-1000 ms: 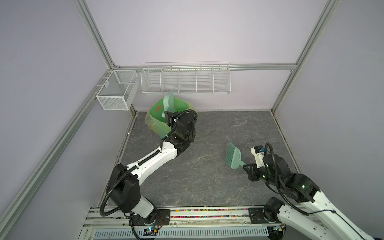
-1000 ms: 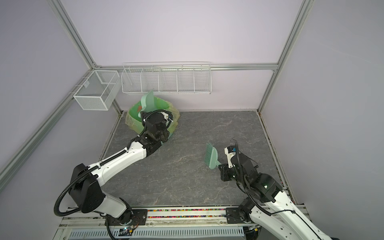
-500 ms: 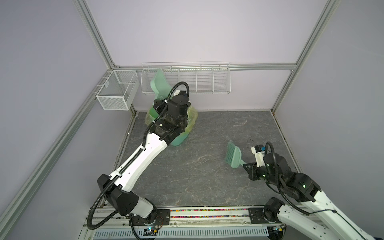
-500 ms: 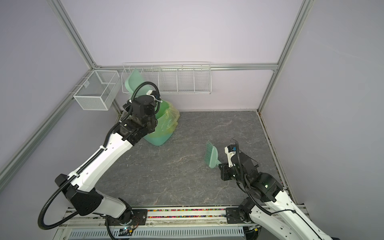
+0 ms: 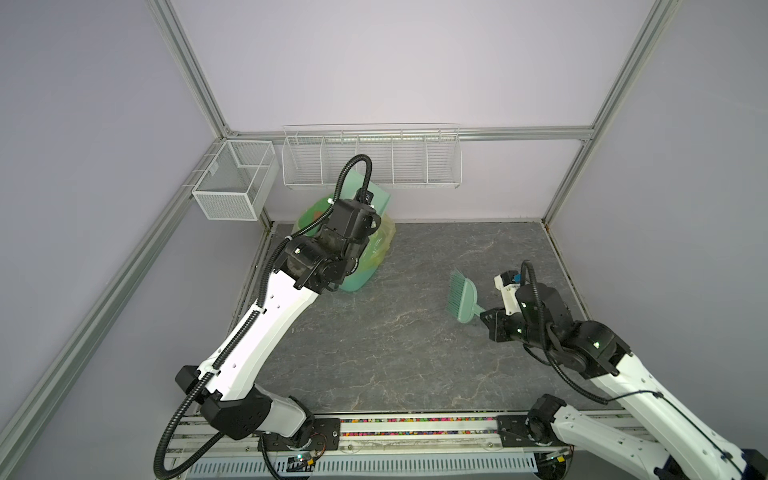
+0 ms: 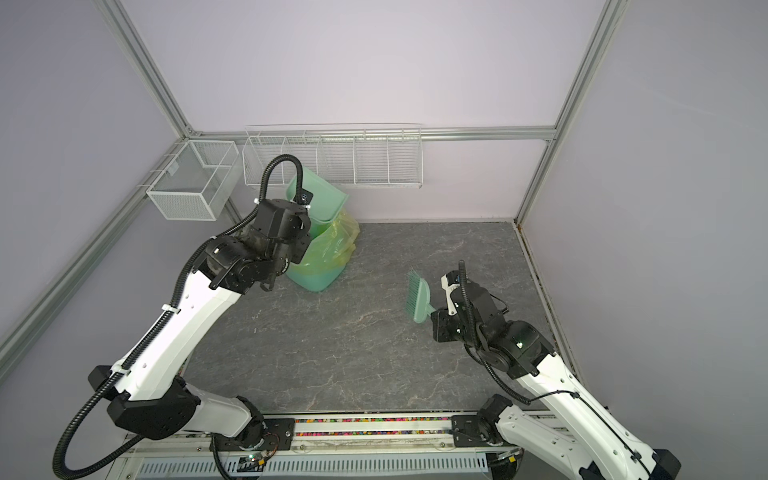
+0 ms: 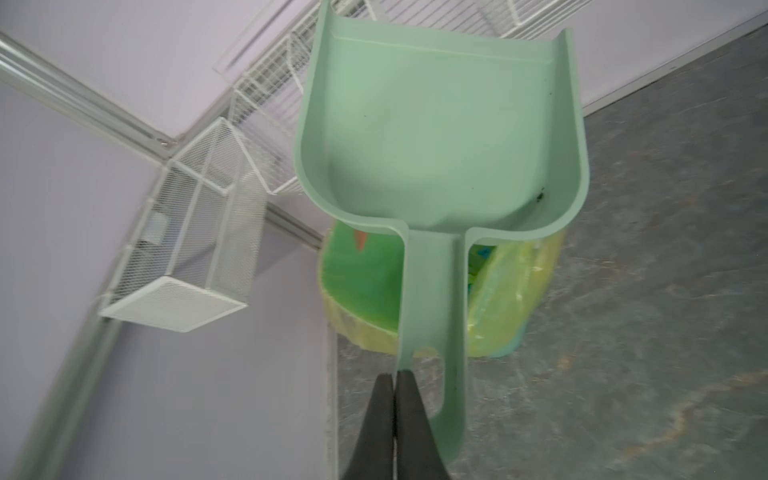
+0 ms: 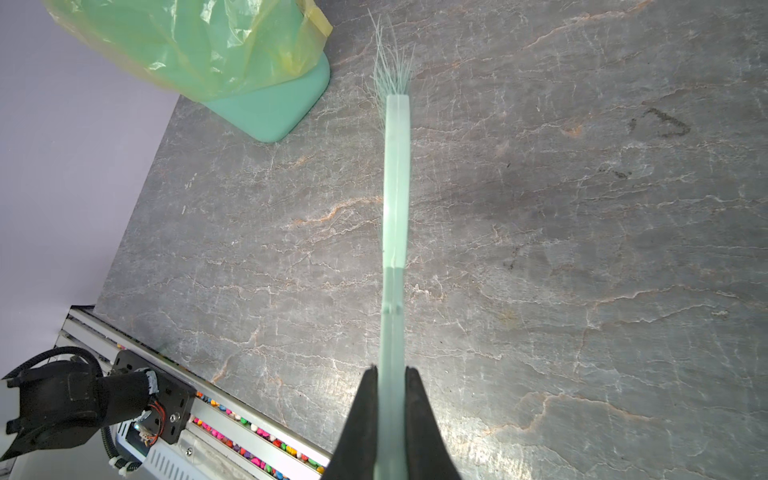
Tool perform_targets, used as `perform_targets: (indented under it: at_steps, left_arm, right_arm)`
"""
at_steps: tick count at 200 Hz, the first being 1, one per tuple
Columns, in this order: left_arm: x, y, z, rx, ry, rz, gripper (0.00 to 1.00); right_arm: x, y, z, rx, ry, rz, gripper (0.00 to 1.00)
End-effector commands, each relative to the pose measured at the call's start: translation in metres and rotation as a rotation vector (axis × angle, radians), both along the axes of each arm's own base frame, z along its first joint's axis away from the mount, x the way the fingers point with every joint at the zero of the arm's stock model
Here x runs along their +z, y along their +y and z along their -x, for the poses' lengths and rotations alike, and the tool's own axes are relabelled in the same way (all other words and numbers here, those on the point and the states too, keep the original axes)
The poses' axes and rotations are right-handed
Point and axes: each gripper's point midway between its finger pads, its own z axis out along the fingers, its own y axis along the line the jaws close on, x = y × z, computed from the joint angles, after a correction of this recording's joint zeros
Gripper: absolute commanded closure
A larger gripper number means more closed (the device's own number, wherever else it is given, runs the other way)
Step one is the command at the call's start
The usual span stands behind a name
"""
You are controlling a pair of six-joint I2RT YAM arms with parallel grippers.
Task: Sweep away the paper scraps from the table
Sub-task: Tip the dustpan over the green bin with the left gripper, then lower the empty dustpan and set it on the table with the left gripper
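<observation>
The dustpan looks empty, but my closed left fingers barely catch the edge of its handle, so it will slip out and drop onto the bare tabletop in front of the bin, and my left gripper will need to move back and down after it and open at the handle.
My left gripper [image 7: 394, 376] is shut on the edge of the pale green dustpan's [image 7: 436, 124] handle and holds it above the bin [image 5: 361, 278] at the table's [image 5: 395, 353] back left. The pan looks empty. Inside the bin's yellow liner [image 7: 511, 291], blue and green bits that may be paper scraps [image 7: 482, 252] peek out beside the handle. No paper scraps show on the table in either top view. At the right, my right gripper [image 8: 392, 370] is shut on the pale green brush [image 8: 397, 187], bristles held clear of the table [image 6: 353, 353].
Two white wire baskets [image 5: 235, 185] [image 5: 372, 160] hang on the frame, a long one at the back near the dustpan [image 6: 324, 199] and a smaller one on the left. Aluminium posts edge the table. A rail with both arm bases [image 5: 415, 430] runs along the front.
My left arm has risen and swung the dustpan from a tilt at the bin's left to higher and further right over it. The right arm and brush have moved a little toward the back.
</observation>
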Motion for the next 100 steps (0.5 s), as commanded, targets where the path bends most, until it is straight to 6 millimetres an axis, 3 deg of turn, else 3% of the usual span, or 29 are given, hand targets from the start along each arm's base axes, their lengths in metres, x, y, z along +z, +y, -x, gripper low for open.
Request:
perform_targets:
  at_steps: [1, 73, 100]
  left_arm:
    - [-0.001, -0.031, 0.018, -0.094, 0.051, 0.283, 1.00]
    - [-0.045, -0.071, 0.039, -0.252, 0.185, 0.401, 1.00]
    - [-0.065, -0.076, 0.040, -0.261, 0.205, 0.416, 1.00]
  right_arm:
    - [0.007, 0.000, -0.008, -0.019, -0.009, 0.001, 0.93]
    - [0.005, -0.016, -0.018, -0.097, 0.041, 0.013, 0.93]
    - [0.007, -0.024, -0.020, -0.123, 0.064, -0.001, 0.93]
